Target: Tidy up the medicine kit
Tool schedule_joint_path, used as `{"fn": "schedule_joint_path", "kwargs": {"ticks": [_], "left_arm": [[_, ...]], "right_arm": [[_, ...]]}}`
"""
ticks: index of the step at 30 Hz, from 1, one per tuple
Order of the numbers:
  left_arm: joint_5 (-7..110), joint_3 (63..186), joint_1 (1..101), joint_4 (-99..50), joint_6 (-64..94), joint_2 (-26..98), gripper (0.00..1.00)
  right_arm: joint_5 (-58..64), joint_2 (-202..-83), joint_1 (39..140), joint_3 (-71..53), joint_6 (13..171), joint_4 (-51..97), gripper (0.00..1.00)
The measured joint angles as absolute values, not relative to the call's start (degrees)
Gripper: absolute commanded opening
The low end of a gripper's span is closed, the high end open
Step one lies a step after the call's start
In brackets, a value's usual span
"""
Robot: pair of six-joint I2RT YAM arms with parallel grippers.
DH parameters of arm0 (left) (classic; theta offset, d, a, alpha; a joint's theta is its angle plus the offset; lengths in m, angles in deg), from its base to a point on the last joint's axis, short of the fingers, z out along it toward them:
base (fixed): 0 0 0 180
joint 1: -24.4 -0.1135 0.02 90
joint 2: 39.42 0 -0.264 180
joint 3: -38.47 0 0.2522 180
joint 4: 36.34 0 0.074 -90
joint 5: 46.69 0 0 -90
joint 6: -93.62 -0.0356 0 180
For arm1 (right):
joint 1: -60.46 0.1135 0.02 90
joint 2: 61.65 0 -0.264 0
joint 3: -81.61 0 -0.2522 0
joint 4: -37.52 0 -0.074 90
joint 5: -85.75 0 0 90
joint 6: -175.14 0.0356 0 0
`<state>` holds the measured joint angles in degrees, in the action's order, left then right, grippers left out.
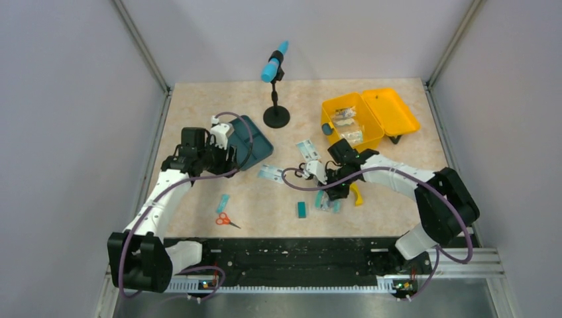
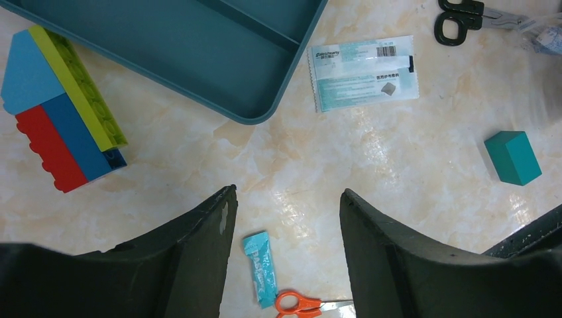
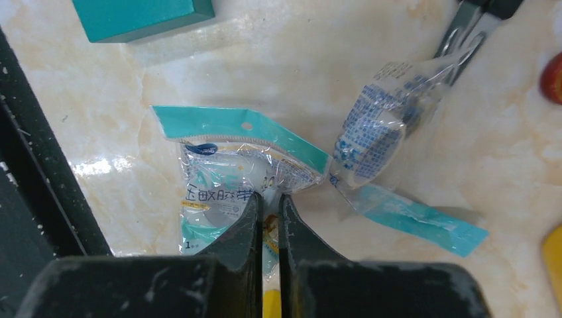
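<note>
The open yellow box stands outward of my right gripper, so the gripper should lift, move outward and lower, then release the tape packet (image 3: 219,165) where clear packets already lie.
The medicine kit (image 1: 329,108) is a yellow box standing open at the back right, lid (image 1: 394,109) laid back, with clear packets inside. Its dark teal insert tray (image 1: 256,144) lies apart on the table near my left gripper (image 1: 222,157). In the left wrist view the tray (image 2: 185,46) is empty and my left gripper (image 2: 286,195) hangs open above a small teal sachet (image 2: 262,268). My right gripper (image 3: 268,197) is shut on the edge of a clear tape packet (image 3: 219,165) with a teal header, lying on the table (image 1: 327,202).
A second clear packet holding a bandage roll (image 3: 371,136) lies beside the gripped one. Nearby are a teal block (image 2: 512,157), a white-teal packet (image 2: 363,71), orange scissors (image 1: 226,220), black scissors (image 2: 464,16), toy bricks (image 2: 59,112), a yellow curved piece (image 1: 358,194) and a microphone stand (image 1: 276,79).
</note>
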<state>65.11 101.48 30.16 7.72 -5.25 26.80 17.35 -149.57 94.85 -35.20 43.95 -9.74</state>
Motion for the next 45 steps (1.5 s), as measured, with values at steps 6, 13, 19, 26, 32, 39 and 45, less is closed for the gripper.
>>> {"fn": "schedule_joint_path", "kwargs": {"ticks": [6,13,19,26,32,39,45], "left_arm": [[65.2,101.5,30.1,7.4,-5.3,26.9,0.63],[64.9,101.5,30.1,5.8,-5.3,28.4,0.63],[64.8,102.1,30.1,5.6,-5.1,29.0,0.63],[64.0,103.6,30.0,6.2,-5.5,29.1,0.64],[63.6,103.6,29.0,7.3,-5.9,28.9,0.66],[63.2,103.6,28.2,8.4,-6.0,28.5,0.70],[64.7,103.6,27.8,8.7,-6.0,28.3,0.75]], "right_arm": [[17.9,-146.1,94.6,-25.1,40.0,-21.5,0.00],[22.1,-142.6,82.8,-10.6,47.1,-24.5,0.00],[16.1,-152.4,72.8,0.1,64.6,-12.0,0.00],[2.0,-168.5,71.6,5.3,73.7,-5.7,0.00],[-2.3,-176.6,71.6,7.9,76.3,-5.2,0.10],[-5.9,-179.4,71.6,11.1,78.0,-5.9,0.44],[0.0,-173.9,71.6,12.1,79.2,-7.2,0.55]]}}
